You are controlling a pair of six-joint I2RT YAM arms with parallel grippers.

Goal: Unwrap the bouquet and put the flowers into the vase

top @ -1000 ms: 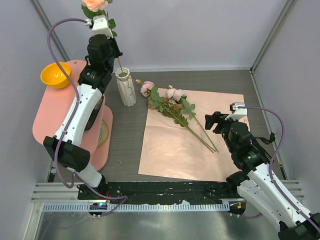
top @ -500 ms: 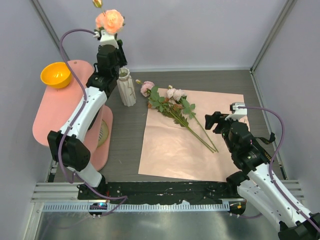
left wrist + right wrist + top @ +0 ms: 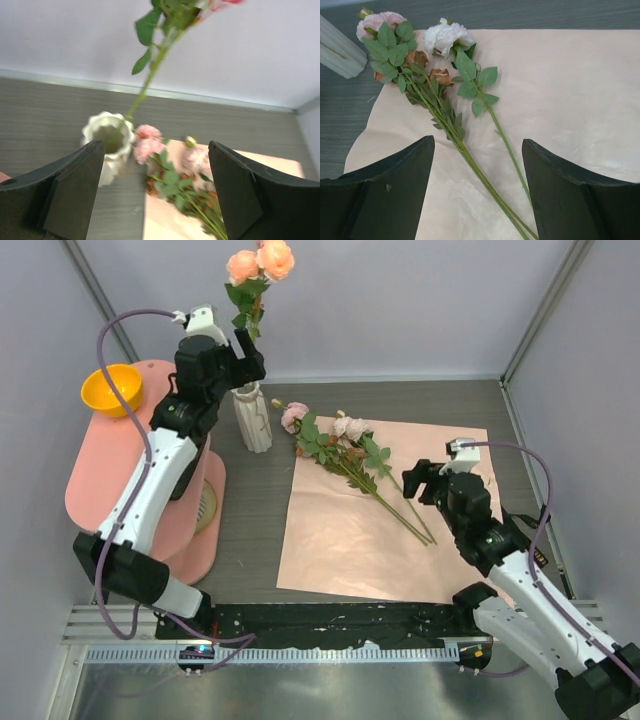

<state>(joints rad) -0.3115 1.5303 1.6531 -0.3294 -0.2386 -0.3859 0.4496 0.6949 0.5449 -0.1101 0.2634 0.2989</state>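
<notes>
My right gripper moves outward and down onto the lone green stem close to its leaves next, since that stem lies apart from the bunched stems.
The white ribbed vase (image 3: 252, 420) stands left of the unfolded salmon-pink paper (image 3: 400, 540). A long-stemmed peach rose (image 3: 260, 262) stands in it, tilted to the right. My left gripper (image 3: 245, 348) hovers just above the vase rim, open, with nothing between its fingers. In the left wrist view the stem (image 3: 149, 77) runs down into the vase (image 3: 107, 137), ahead of the open left gripper (image 3: 157, 192). Several flowers (image 3: 345, 445) lie on the paper. My right gripper (image 3: 425, 480) hangs open over their stems (image 3: 470, 160), apart from them.
An orange bowl (image 3: 110, 388) sits on a pink stand (image 3: 90, 475) at the left. Grey walls and metal frame posts close in the back and sides. The vase's base (image 3: 337, 47) shows at the upper left of the right wrist view.
My left gripper has opened and let go of the peach rose, which now stands in the vase, and has drawn back a little. The right gripper has shifted slightly left.
</notes>
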